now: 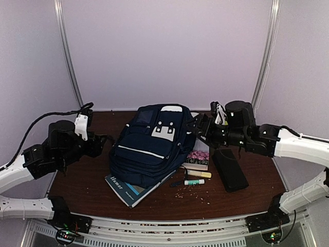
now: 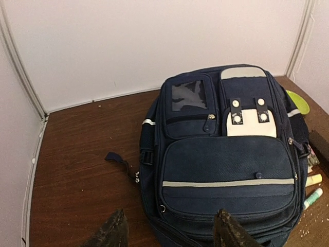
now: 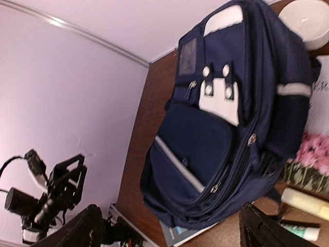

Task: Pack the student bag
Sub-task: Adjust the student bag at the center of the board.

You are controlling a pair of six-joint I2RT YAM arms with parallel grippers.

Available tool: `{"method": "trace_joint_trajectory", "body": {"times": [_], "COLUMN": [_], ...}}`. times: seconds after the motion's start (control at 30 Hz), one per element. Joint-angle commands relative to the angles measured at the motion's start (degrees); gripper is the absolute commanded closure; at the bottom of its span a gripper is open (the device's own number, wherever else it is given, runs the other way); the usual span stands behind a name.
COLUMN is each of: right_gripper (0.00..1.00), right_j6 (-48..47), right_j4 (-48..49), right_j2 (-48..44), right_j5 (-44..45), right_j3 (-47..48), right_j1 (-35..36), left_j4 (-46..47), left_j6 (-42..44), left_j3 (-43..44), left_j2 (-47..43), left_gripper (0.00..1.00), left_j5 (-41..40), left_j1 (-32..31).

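Note:
My right gripper moves back down onto the bag's near corner over the book (image 3: 199,219) next, since that fabric lies below it and to its left in the top view.
The navy student bag (image 1: 151,144) lies flat in the middle of the brown table, its front pockets up and its zips shut as far as I can see. It takes up part of the left wrist view (image 2: 226,164) and the right wrist view (image 3: 221,139). My left gripper (image 1: 105,140) hangs at the bag's left side, open and empty, its fingertips (image 2: 115,229) spread wide over the bag's lower left corner. My right gripper (image 1: 198,126) hangs at the bag's upper right side, open and empty, its fingertips (image 3: 259,226) apart.
A blue book (image 1: 131,189) lies partly under the bag's near edge. To the right are a book with pink flowers on its cover (image 1: 198,157), a yellow highlighter (image 1: 199,174), a green-capped white stick (image 1: 194,181), a dark strap end of the bag (image 1: 177,182) and a flat black case (image 1: 230,169). Crumbs lie near the front.

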Motion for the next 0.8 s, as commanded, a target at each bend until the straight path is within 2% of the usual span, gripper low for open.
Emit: {"method": "trace_joint_trajectory", "body": {"times": [0.0, 0.1, 0.27, 0.4, 0.6, 0.77], "right_gripper": [0.08, 0.09, 0.11, 0.15, 0.22, 0.27], "right_j6": [9.62, 14.78, 25.17, 29.96, 32.19, 32.68], "right_j4": [9.68, 14.56, 23.41, 24.99, 21.49, 19.82], "right_j2": [1.96, 7.95, 17.83, 24.62, 28.79, 32.38], "right_j5": [5.0, 4.67, 5.14, 6.42, 10.32, 8.62], "right_j3": [-6.59, -6.11, -3.8, -0.48, 2.6, 4.73], "right_j1": [8.35, 13.48, 18.2, 19.39, 18.7, 17.47], "left_j4": [-1.91, -5.81, -10.93, -13.57, -15.76, -16.92], "left_j6": [-8.03, -12.5, -19.81, -23.34, -24.57, -25.5], "left_j3": [-1.19, -1.38, -3.44, -5.15, -6.63, -7.53], "left_j2": [-3.03, -4.23, -7.31, -10.57, -14.34, -15.73], "left_gripper": [0.04, 0.05, 0.07, 0.09, 0.1, 0.1], "left_j5": [-6.43, -8.69, -11.55, -12.82, -13.89, -14.38], "left_j1": [0.44, 0.51, 0.57, 0.59, 0.59, 0.58]}}
